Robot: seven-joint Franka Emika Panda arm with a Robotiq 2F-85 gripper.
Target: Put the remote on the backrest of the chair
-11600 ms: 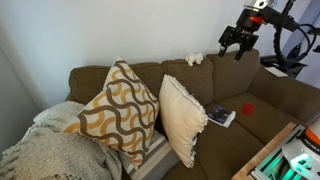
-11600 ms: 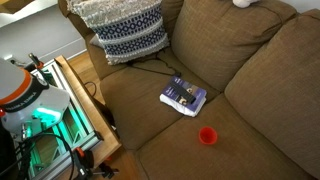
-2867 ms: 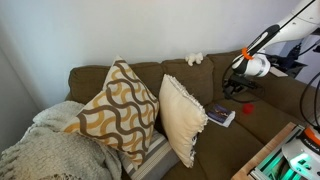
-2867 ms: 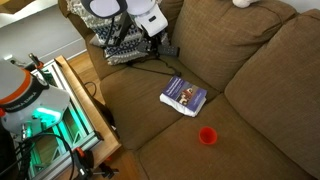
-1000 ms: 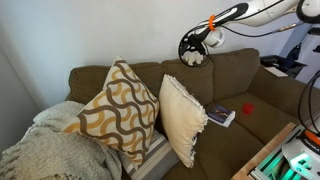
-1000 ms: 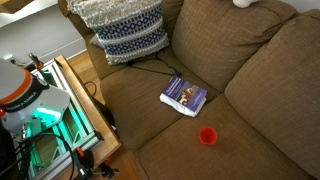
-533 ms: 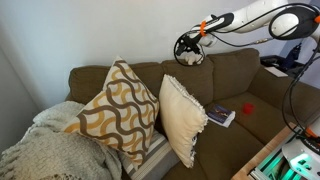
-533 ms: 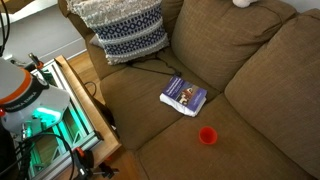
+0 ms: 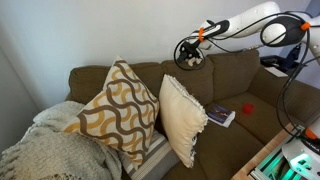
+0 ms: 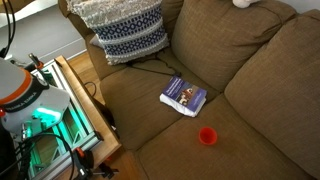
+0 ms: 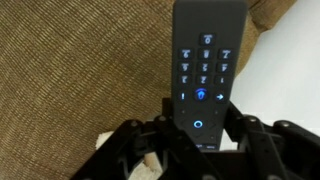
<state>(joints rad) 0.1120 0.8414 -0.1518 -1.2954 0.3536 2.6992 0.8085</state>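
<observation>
My gripper moves down and farther over the olive-brown fabric next, since the remote (image 11: pixel 207 60) hovers over the backrest (image 9: pixel 225 68) and its lower end overlaps the pale wall.
The remote (image 11: pixel 207 60) is a long black one with blue-lit buttons, standing upright in the wrist view. My gripper (image 11: pixel 197 130) is shut on its lower end. Behind it lie the olive-brown fabric of the couch (image 11: pixel 70 70) and, to the right, a pale wall. In an exterior view my gripper (image 9: pixel 188 56) hangs just over the top of the couch's backrest (image 9: pixel 225 68), near its middle, with the arm reaching in from the right. The remote is too small to make out there. My gripper is out of frame above the couch (image 10: pixel 250 70) in the other exterior view.
A small white object (image 11: pixel 150 160) lies on the backrest beside my fingers. On the seat lie a book (image 9: pixel 221 116) and a red cup (image 9: pixel 248 108). A patterned pillow (image 9: pixel 118 110), a cream pillow (image 9: pixel 183 115) and a blanket (image 9: pixel 50 150) fill the left side.
My gripper has moved a little to the left along the backrest top and dropped slightly, still holding the remote.
</observation>
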